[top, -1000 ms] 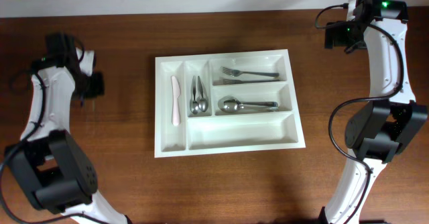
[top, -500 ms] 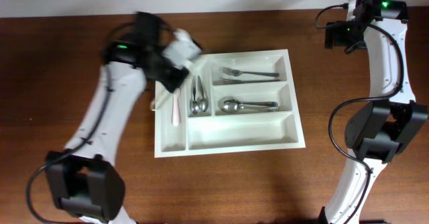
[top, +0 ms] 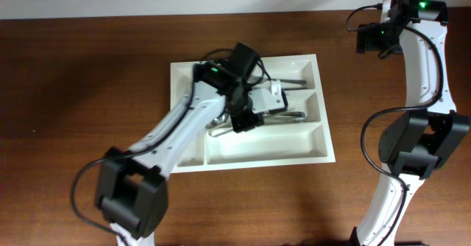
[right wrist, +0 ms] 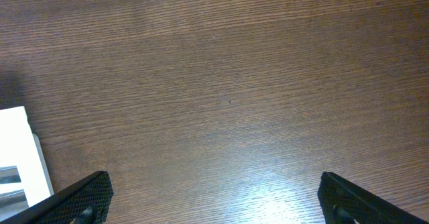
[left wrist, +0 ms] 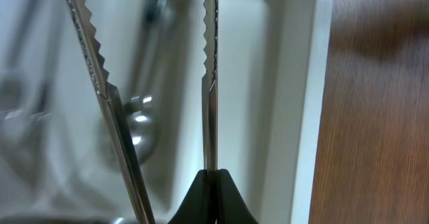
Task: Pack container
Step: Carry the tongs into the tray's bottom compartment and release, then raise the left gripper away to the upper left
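My left gripper moves down and back to release the serrated metal tongs (left wrist: 210,63) in the tray's empty bottom section (left wrist: 244,103) next, since it lies below and back from the gripper.
The white cutlery tray (top: 250,157) lies mid-table, and its rim also shows in the left wrist view (left wrist: 301,117). My left gripper (top: 243,119) hangs over the tray's middle. It is shut (left wrist: 210,180) on one prong of the serrated metal tongs (left wrist: 210,63), which point down into the tray. The tongs' second serrated prong (left wrist: 100,83) slants beside the held one. Forks (top: 294,80) lie in the top long compartment and spoons (top: 291,116) in the middle one. My right gripper (right wrist: 214,204) is open and empty over bare wood at the far right (top: 372,40).
The left arm covers the two narrow compartments; small spoons (top: 217,127) show partly below it. A blurred spoon (left wrist: 137,127) lies under the tongs. The tray's corner (right wrist: 17,150) shows at the left edge of the right wrist view. The bottom long compartment holds nothing.
My left arm has swung from the table's far left edge across to the middle of the tray. The right arm has not moved.
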